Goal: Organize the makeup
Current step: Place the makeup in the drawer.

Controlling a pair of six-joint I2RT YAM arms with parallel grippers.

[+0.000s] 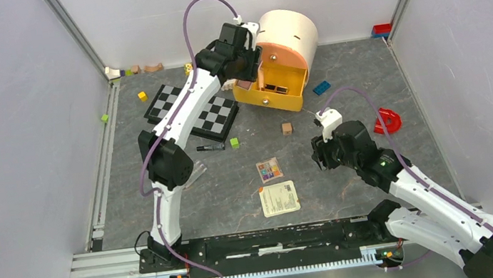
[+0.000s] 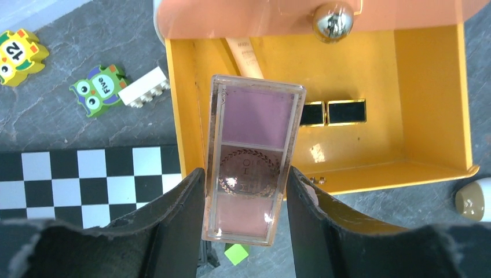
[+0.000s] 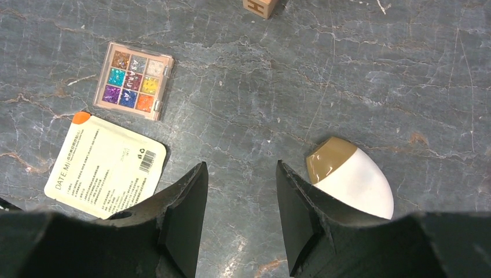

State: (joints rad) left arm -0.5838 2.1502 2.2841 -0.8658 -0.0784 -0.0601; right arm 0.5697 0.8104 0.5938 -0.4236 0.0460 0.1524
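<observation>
The pink palette goes straight down into the open yellow drawer [image 2: 428, 87] next for my left gripper to release, since the part beside the peach tube is free.
My left gripper [image 2: 244, 171] is shut on a pink eyeshadow palette [image 2: 252, 150] and holds it above the left part of the open yellow drawer [image 2: 428, 87]. In the drawer lie a peach tube [image 2: 246, 55] and two black and gold cases [image 2: 333, 112]. My right gripper [image 3: 241, 164] is open and empty, low over the table. A white egg-shaped sponge with a tan cap [image 3: 353, 182] lies just right of its right finger. A multicolour eyeshadow palette [image 3: 134, 80] and a cream sachet [image 3: 104, 168] lie to its left. A thick black tube [image 1: 210, 147] lies near the chessboard.
The drawer belongs to a round peach organiser [image 1: 284, 37] at the back. A chessboard [image 1: 193, 110] lies left of it. Toy bricks and cubes are scattered about: a green cube [image 1: 235, 142], a wooden cube [image 1: 287, 128], a blue brick [image 1: 322, 87], a red piece [image 1: 389, 120].
</observation>
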